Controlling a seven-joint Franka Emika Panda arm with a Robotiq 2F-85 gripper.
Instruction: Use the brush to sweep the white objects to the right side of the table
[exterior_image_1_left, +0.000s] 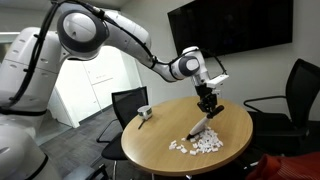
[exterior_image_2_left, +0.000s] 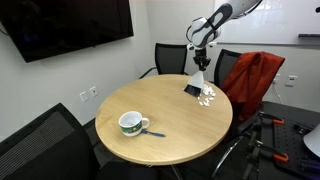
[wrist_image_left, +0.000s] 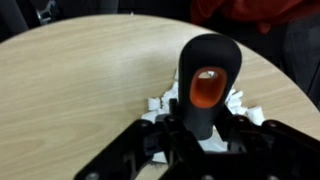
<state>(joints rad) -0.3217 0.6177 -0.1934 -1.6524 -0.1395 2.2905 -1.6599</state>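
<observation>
The handle goes toward the cup and down with my gripper next, and my gripper releases it over bare tabletop beside the pile. The white objects lie piled near the table edge.
My gripper (exterior_image_1_left: 207, 101) is shut on the brush's dark handle (wrist_image_left: 207, 85), which has an orange-red oval spot at its end. It holds the brush (exterior_image_1_left: 201, 126) upright, pale head down on the round light-brown table (exterior_image_1_left: 160, 148). The brush also shows in an exterior view (exterior_image_2_left: 195, 83) at the far edge of the table. The white objects (exterior_image_1_left: 200, 145) lie in a pile beside the brush head, near the table edge (exterior_image_2_left: 208, 95). In the wrist view the white bits (wrist_image_left: 237, 103) spread around and under the brush; the brush head is hidden by the handle and jaws.
A cup with a blue pen beside it (exterior_image_2_left: 131, 123) stands on the table away from the pile; it also shows in an exterior view (exterior_image_1_left: 144, 112). Black office chairs (exterior_image_1_left: 290, 98) ring the table. A chair draped in red (exterior_image_2_left: 252, 78) stands to the right of the pile.
</observation>
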